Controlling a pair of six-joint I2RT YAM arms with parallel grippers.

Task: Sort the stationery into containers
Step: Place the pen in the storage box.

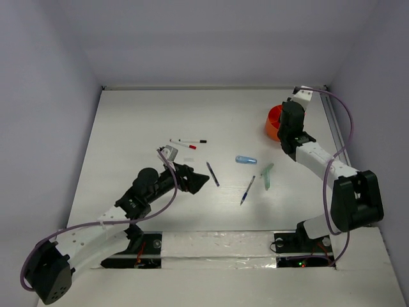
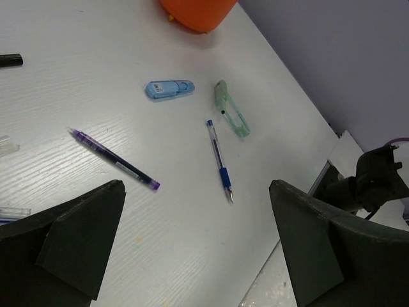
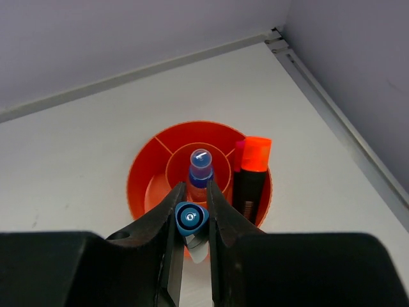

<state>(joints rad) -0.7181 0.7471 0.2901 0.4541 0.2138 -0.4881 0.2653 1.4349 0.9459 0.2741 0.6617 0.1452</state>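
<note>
The robot next needs to lower its right gripper toward the orange cup's near section (image 1: 273, 124) below it and let go of the blue-capped pen there, because the cup's middle ring is taken.
The orange cup (image 1: 275, 123) (image 3: 147, 185) stands at the far right. Just above it, my right gripper (image 3: 193, 188) (image 1: 291, 131) is shut on a blue-capped pen (image 3: 191, 217), seen end-on. In the cup stand another blue-capped pen (image 3: 200, 167) and a black highlighter with an orange cap (image 3: 252, 176). My left gripper (image 2: 197, 185) (image 1: 195, 181) hangs open and empty over the table. Ahead of it lie a dark purple pen (image 2: 115, 160) (image 1: 213, 173), a blue pen (image 2: 218, 160) (image 1: 247, 190), a light-blue piece (image 2: 169, 89) (image 1: 245, 160) and a pale green piece (image 2: 231, 115) (image 1: 267, 175).
A white marker with a red tip (image 1: 183, 144) and a thin black-tipped pen (image 1: 193, 140) lie left of centre. A small clear piece (image 1: 169, 152) sits beside the left wrist. The back wall and a metal rail (image 1: 333, 125) run close behind the cup.
</note>
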